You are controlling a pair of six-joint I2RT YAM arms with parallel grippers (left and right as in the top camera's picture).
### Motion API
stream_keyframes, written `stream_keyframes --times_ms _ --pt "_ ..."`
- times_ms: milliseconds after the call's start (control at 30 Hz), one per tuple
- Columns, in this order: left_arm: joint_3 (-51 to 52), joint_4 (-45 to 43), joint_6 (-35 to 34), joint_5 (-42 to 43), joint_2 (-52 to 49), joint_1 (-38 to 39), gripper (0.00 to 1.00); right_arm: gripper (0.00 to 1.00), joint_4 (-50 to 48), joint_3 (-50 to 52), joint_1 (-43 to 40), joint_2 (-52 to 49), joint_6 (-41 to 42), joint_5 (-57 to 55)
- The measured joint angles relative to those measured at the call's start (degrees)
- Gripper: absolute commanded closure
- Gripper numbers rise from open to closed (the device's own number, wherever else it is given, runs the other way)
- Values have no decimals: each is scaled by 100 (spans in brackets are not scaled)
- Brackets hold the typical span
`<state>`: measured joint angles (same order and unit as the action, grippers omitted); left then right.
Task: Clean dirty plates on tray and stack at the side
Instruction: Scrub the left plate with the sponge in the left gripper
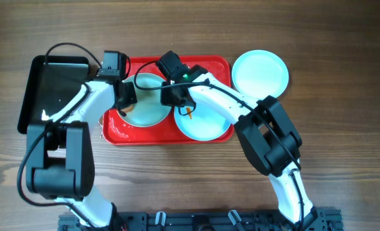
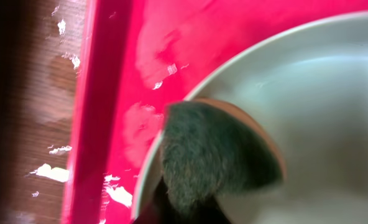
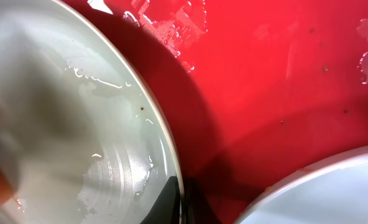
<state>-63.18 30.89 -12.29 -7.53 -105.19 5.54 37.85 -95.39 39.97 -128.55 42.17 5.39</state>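
Note:
The unsmeared third plate (image 1: 260,74) lies to the right of my right gripper in the overhead view, so I will lift the wet plate over it, lower and release.
The red tray (image 1: 219,64) holds two pale plates. The left plate (image 1: 153,109) is wet. My left gripper (image 1: 127,102) is shut on a grey-green scrub sponge (image 2: 215,155) that presses on this plate's (image 2: 321,93) left rim. My right gripper (image 1: 177,96) is shut on the same plate's right rim, one finger on each side of the edge (image 3: 181,202). The right plate (image 1: 206,122) has an orange smear (image 1: 189,114). Its edge shows in the right wrist view (image 3: 333,193). A third plate (image 1: 260,72) lies on the table right of the tray, with no smear visible.
A black rectangular tray (image 1: 55,86) lies on the wooden table left of the red tray. Water drops and white flecks lie on the red tray floor (image 3: 283,81) and on its rim (image 2: 91,124).

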Motion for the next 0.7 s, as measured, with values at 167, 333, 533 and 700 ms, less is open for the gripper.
stream_keyframes --times_ms 167,333,533,700 --pt "0 -61 39 505 236 42 53 96 7 0 -4 0 0 0" --pt "0 -66 59 1029 236 39 77 96 7 0 -4 0 0 0" --pt "0 -68 81 1036 87 42 66 96 9 0 -4 0 0 0" --pt "0 -66 109 739 66 39 96 96 11 0 -4 0 -2 0"
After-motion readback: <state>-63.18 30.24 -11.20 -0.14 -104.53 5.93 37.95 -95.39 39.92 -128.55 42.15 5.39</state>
